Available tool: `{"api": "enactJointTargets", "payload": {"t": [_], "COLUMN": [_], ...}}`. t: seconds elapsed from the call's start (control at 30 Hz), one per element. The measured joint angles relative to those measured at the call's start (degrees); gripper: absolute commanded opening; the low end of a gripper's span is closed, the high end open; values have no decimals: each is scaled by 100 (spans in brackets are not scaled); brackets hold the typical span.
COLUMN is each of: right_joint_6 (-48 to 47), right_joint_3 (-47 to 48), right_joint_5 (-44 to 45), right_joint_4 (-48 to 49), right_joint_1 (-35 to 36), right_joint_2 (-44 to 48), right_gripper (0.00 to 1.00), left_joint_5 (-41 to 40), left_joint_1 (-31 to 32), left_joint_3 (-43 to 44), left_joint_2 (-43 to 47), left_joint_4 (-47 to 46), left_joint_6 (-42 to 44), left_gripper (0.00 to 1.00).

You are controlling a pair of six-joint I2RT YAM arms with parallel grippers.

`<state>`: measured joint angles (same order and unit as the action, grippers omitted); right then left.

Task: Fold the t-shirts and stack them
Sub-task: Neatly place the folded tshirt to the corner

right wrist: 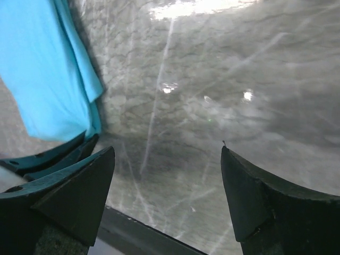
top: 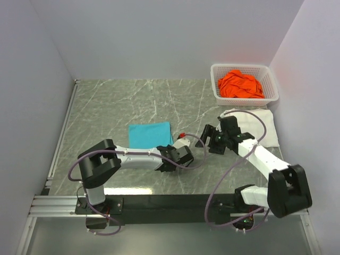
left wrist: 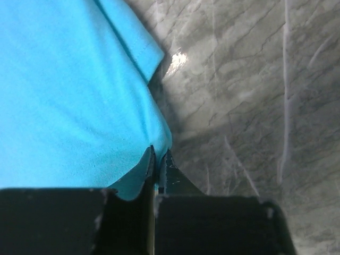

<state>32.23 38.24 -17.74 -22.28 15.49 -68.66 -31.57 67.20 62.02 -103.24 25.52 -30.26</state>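
Observation:
The teal t-shirt's side edge (top: 170, 132) (right wrist: 89, 87) lies left of my right gripper in the top view, so I will move it across onto that edge, outward of the t-shirt's pinched corner.
The teal t-shirt (top: 150, 135) lies folded into a small rectangle at mid-table. My left gripper (top: 172, 150) sits at its near right corner. In the left wrist view the jaws (left wrist: 159, 154) are pressed together with the edge of the teal cloth (left wrist: 69, 95) pinched between them. My right gripper (top: 206, 139) hovers just right of that corner, open, and nothing but bare marble shows between its fingers (right wrist: 167, 159). The teal shirt (right wrist: 48, 79) appears at the left of that view. A white t-shirt (top: 263, 127) lies flat partly under the right arm. An orange t-shirt (top: 241, 85) is crumpled in the basket.
The white lattice basket (top: 270, 71) stands at the back right corner against the wall. Grey walls close the table on the left, back and right. Purple cables loop off both arms. The black mounting rail (top: 170, 204) runs along the near edge.

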Motion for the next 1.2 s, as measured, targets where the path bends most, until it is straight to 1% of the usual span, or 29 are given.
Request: {"api": "enactJointTargets", "payload": {"t": [0.23,0.37,0.6,0.77,0.87,0.97,1.07,1.1,1.17,1.2], "right_joint_6": [511,970,1672,1941,1967,1937,1869,1812,1665,1580], "right_joint_3": [-11,46,673,1360,1628,1880,2050,2081,2103,2120], "right_joint_5": [-922,-1504,-1928,-1980,-1947,-1884,-1792,-1751,-1624,-1576], "right_joint_4": [1145,1794,2839,3097,3108,3025,2898,2830,2643,2518], "right_joint_1": [24,181,935,1515,1788,2022,2146,2166,2179,2186], "right_joint_2": [-1235,-2041,-3084,-3744,-3954,-4116,-4210,-4227,-4236,-4236], "right_gripper": [84,84,83,82,80,76,65,57,50,39], "left_joint_5": [122,181,310,385,435,490,546,584,627,649], "left_joint_1": [-87,-151,-184,-188,-188,-188,-190,-192,-201,-203], "left_joint_3": [-286,-363,-389,-389,-389,-389,-387,-387,-387,-385], "left_joint_2": [466,804,1132,1128,1128,1128,1121,1115,1110,1113], "left_joint_4": [-85,-96,-140,-136,-177,-243,-260,-262,-262,-264], "left_joint_6": [-210,-330,-474,-566,-664,-743,-815,-837,-883,-903], "left_gripper": [1,1,1,1,1,3,7,9,15,18]}}
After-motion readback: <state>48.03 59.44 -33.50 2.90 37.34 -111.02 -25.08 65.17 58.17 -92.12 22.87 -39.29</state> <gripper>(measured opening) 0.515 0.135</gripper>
